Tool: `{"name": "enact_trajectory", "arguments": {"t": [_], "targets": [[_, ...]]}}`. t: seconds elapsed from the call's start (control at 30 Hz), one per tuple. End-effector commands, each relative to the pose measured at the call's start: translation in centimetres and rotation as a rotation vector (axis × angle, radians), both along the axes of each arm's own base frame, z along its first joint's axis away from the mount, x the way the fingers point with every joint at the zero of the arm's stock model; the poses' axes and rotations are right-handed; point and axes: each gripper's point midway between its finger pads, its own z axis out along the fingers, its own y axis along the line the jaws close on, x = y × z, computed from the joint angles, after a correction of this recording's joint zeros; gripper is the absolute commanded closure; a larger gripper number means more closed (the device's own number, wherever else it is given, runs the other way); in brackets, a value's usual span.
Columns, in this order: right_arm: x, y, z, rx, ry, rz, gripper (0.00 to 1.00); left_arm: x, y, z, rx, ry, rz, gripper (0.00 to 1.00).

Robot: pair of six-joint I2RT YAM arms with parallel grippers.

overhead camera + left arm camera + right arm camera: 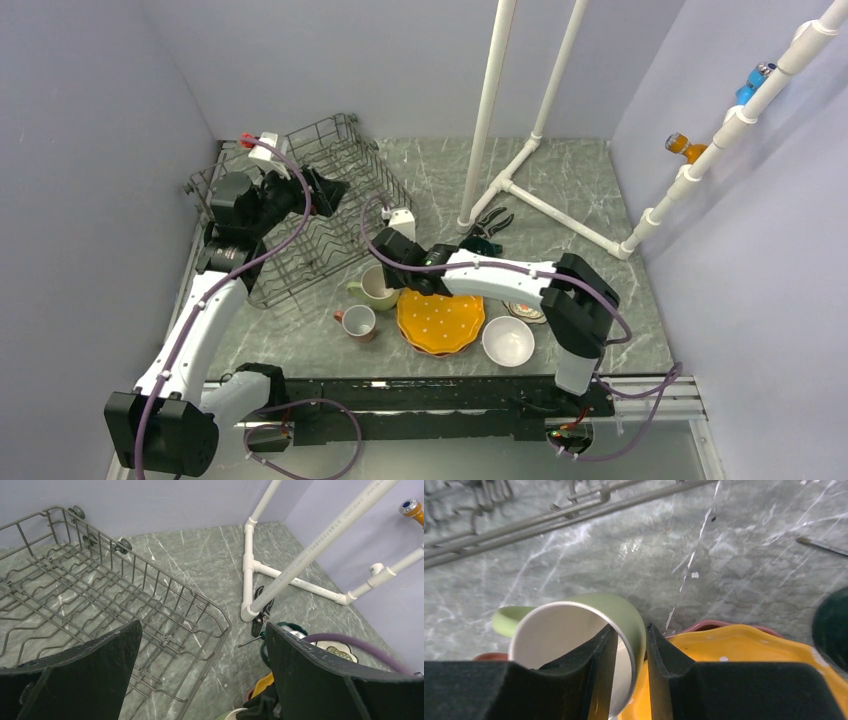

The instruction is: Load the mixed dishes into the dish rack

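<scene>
I will move my left gripper back from the rack (368, 160) next and turn it onto the pale green mug's handle (354, 288), because that handle sticks out free of my right gripper.
The dark grey wire dish rack (368, 160) (100, 587) stands at the back left with no dish in it that I can see. Over its right edge hovers my left gripper (325, 190) (202, 625), open and holding nothing. The pale green mug (376, 290) (626, 611) has its wall between the fingers of my right gripper (394, 279) (630, 628), one finger inside and one outside. Beside it lie the orange dotted plates (441, 322) (744, 645), the small pink mug (358, 322), the white bowl (508, 340) and the patterned bowl (526, 311). The dark teal mug (835, 625) (286, 627) shows at the frame edges.
Black-handled pliers (492, 222) (261, 600) and a green screwdriver (250, 641) (821, 545) lie by the foot of a white pipe frame (520, 185) at the back middle. Purple-grey walls close in the table on three sides.
</scene>
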Motion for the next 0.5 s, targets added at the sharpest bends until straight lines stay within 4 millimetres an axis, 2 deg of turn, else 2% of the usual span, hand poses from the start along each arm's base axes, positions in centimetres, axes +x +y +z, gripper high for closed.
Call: {"name": "enact_trajectory", "arguments": {"t": [0.0,0.1,0.23,0.33,0.47], "targets": [[0.0,0.6,-1.4,-0.036,0.041,0.015,0.71,-0.2,-0.3,3.5,-0.022,-0.095,-0.025,0.01],[0.4,0.7,-1.3,-0.057,0.028,0.007,0.82,-0.3,-0.3,3.4,-0.024,-0.096,-0.024,0.01],[1.1,0.6,0.7,-0.034,-0.027,0.002,0.92,-0.2,-0.2,3.5,-0.027,-0.09,-0.029,0.01],[1.5,0.0,3.5,-0.013,-0.075,-0.027,1.0,-0.2,-0.1,3.5,-0.028,-0.096,-0.021,0.01],[1.9,-1.5,7.4,0.059,-0.173,-0.064,1.0,-0.1,-0.2,3.5,-0.032,-0.082,-0.032,0.01]]}}
